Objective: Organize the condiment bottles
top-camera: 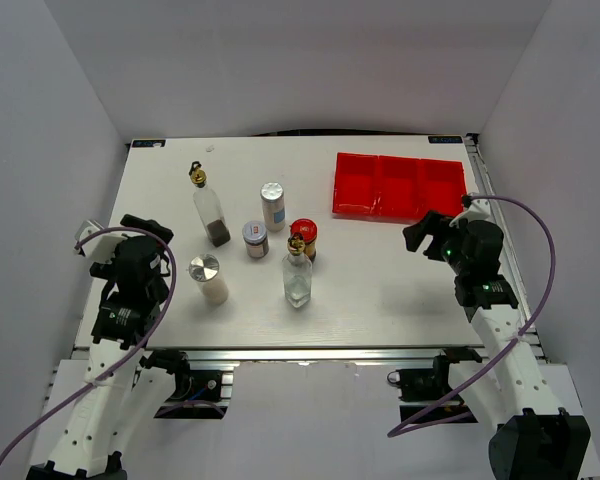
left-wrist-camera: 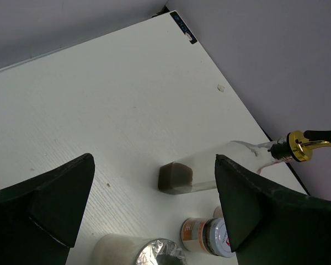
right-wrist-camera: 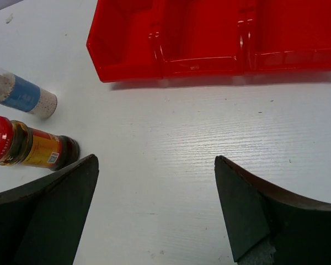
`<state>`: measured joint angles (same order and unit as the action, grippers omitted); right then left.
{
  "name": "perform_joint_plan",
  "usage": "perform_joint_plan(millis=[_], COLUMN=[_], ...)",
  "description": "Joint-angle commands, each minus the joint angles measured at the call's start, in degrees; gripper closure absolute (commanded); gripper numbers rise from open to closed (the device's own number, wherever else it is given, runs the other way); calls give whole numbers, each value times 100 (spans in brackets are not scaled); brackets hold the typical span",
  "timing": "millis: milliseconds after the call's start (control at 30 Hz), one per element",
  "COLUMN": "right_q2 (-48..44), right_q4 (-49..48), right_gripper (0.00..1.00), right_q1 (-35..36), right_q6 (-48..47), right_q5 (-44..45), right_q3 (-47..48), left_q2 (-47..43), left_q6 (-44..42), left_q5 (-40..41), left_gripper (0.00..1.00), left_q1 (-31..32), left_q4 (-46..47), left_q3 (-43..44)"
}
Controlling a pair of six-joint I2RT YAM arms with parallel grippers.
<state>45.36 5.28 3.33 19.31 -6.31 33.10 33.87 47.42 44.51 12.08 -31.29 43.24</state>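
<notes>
I should next swing and turn my right gripper to the left in the top view, onto the clear bottle's neck (top-camera: 296, 256), because it is thinner than the bottle's body below.
Six condiment bottles stand left of the table's centre. A tall glass bottle with a gold pourer and dark liquid (top-camera: 211, 212) is at the back left. Near it are a blue-labelled silver-capped shaker (top-camera: 272, 206), a silver-lidded jar (top-camera: 255, 240) and a red-lidded dark jar (top-camera: 303, 238). In front stand a clear bottle with a gold pourer (top-camera: 298, 274) and a white shaker (top-camera: 209, 280). My left gripper (top-camera: 146, 230) is open and empty, left of the bottles. My right gripper (top-camera: 422, 232) is open and empty, in front of the red tray (top-camera: 400, 187).
In the left wrist view (left-wrist-camera: 154, 201) the dark-liquid bottle (left-wrist-camera: 179, 178), the jar (left-wrist-camera: 209, 236) and the white shaker (left-wrist-camera: 133, 251) lie ahead. In the right wrist view (right-wrist-camera: 154, 212) the tray (right-wrist-camera: 171, 41), the blue shaker (right-wrist-camera: 22, 95) and the red-lidded jar (right-wrist-camera: 30, 148) show.
</notes>
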Motion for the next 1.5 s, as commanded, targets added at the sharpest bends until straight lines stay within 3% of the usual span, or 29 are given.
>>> perform_joint_plan(millis=[0,133,367,433,533,567,600,800,967,1233,1367,1467], right_q2=[-89,-265,-458,-484,-476,-371,-301,630,1509,2433,2670,2715], right_q4=[-431,-860,-1512,-1635,-1434,-1337,-1197,-1301,-1827,-2540,-2751,-2857], right_gripper=[11,11,11,11,11,11,11,11,11,12,24,41], right_q1=[-17,-17,9,272,1342,1737,2437,3874,4447,4747,4791,4799], right_q6=[64,-5,-479,-630,-1226,-1419,-1743,-2317,-2502,-2555,-2485,-2397], right_q5=[-370,-862,-3215,-3482,-3089,-2600,-2386,-1479,-865,-812,-820,-767], right_q3=[3,-233,-410,-419,-261,-173,19,626,1233,1682,1761,1691], left_q2=[-3,93,181,225,375,427,541,823,788,770,753,753], left_q6=[-66,-84,-198,-250,-374,-400,-435,-558,-655,-725,-743,-743], left_q5=[-22,-21,-267,-416,-820,-882,-979,-1093,-1155,-1111,-1111,-1094], left_gripper=[2,2,2,2,2,2,2,2,2,2,2,2], left_q1=[-12,-21,-12,-21,-21,-12,-12,-12,-12,-12,-21,-21], left_q4=[44,96,403,553,913,1044,1081,1178,1283,1309,1345,1336], left_q3=[9,9,-79,-114,-220,-237,-246,-290,-360,-396,-422,-422])
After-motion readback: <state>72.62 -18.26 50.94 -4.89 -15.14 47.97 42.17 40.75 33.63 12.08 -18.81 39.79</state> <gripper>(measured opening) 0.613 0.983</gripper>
